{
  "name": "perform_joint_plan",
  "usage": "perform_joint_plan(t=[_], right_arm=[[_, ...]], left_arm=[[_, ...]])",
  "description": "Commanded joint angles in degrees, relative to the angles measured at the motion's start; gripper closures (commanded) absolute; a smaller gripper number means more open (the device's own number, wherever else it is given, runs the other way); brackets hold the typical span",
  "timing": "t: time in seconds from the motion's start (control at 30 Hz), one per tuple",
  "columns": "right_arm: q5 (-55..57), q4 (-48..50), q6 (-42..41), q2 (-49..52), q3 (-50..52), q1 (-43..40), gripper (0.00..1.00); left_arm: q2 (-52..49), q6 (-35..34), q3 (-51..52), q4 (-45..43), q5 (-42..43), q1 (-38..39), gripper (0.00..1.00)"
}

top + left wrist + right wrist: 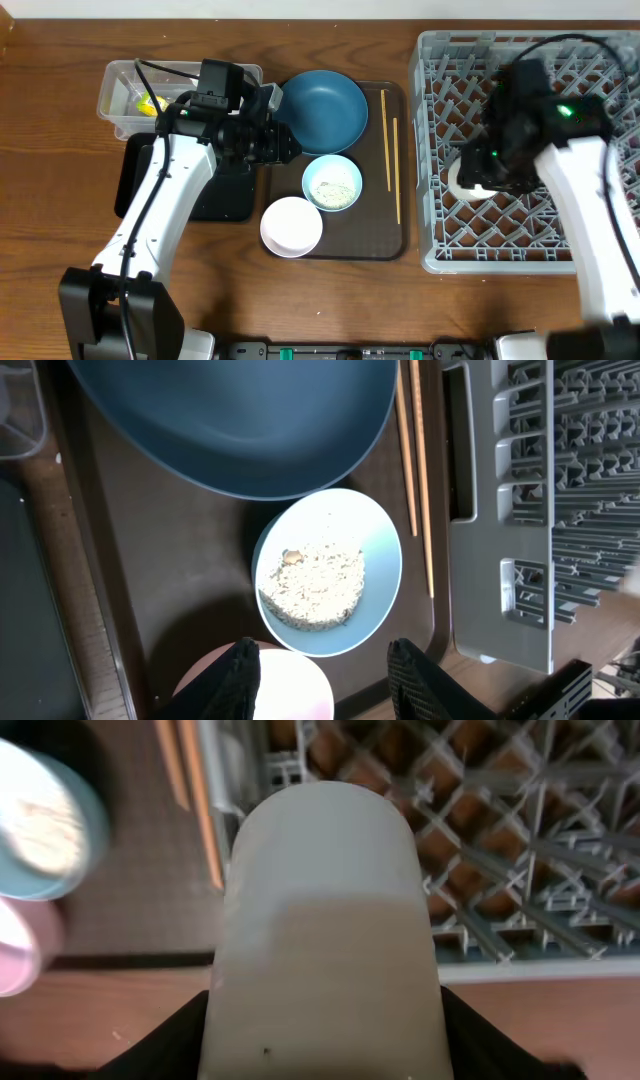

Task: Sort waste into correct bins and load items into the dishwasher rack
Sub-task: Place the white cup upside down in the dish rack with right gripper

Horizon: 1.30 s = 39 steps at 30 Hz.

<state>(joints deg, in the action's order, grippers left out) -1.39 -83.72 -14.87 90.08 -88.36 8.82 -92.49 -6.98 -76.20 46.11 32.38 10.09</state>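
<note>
I will move my right gripper toward the wall beside the serving tray, then lower the small white cup point(325, 930) where the dishwasher rack point(600, 55) is empty.
My right gripper point(325, 1050) is shut on the small white cup point(325, 930) and holds it over the left part of the grey dishwasher rack point(600, 55); the cup also shows in the overhead view point(466, 180). My left gripper point(325, 680) is open and empty above the brown tray, over the white bowl point(291, 226) and beside the light blue bowl point(327, 572) of rice point(333, 186). The large dark blue dish point(322, 110) lies behind. Two chopsticks point(391, 150) lie on the tray's right side. A yellow-green wrapper point(150, 103) lies in the clear tub point(112, 95). No tissue shows.
The dark brown serving tray point(375, 235) holds the dishes in the middle. The black tray point(135, 175) lies left of it, partly under my left arm. The rack's left wall point(480, 560) stands close to the serving tray's right edge.
</note>
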Motion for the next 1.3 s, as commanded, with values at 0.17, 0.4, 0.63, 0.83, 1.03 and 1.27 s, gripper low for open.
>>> perform_joint_plan(t=[0.17, 0.4, 0.63, 0.83, 1.03, 1.27], right_arm=[[1.4, -1.7, 2.5, 7.4, -0.5, 0.6, 0.59], [0.9, -1.8, 3.2, 10.3, -0.4, 1.0, 0.59], [0.9, -1.5, 3.2, 11.3, -0.3, 1.0, 0.25], [0.9, -1.1, 3.2, 11.3, -0.3, 1.0, 0.1], [0.9, -0.6, 3.2, 11.3, -0.4, 1.0, 0.1], [0.7, -0.7, 3.2, 11.1, -5.2, 1.0, 0.12]], left_arm=[[0.0, 1.0, -0.1, 0.2, -1.0, 0.0, 0.55], [0.0, 1.0, -0.1, 0.6, -1.0, 0.0, 0.55], [0.0, 1.0, -0.1, 1.0, -1.0, 0.0, 0.55], [0.0, 1.0, -0.1, 1.3, -1.0, 0.0, 0.55], [0.0, 1.0, -0.1, 1.3, -1.0, 0.0, 0.55], [0.0, 1.0, -0.1, 1.2, -1.0, 0.0, 0.55]])
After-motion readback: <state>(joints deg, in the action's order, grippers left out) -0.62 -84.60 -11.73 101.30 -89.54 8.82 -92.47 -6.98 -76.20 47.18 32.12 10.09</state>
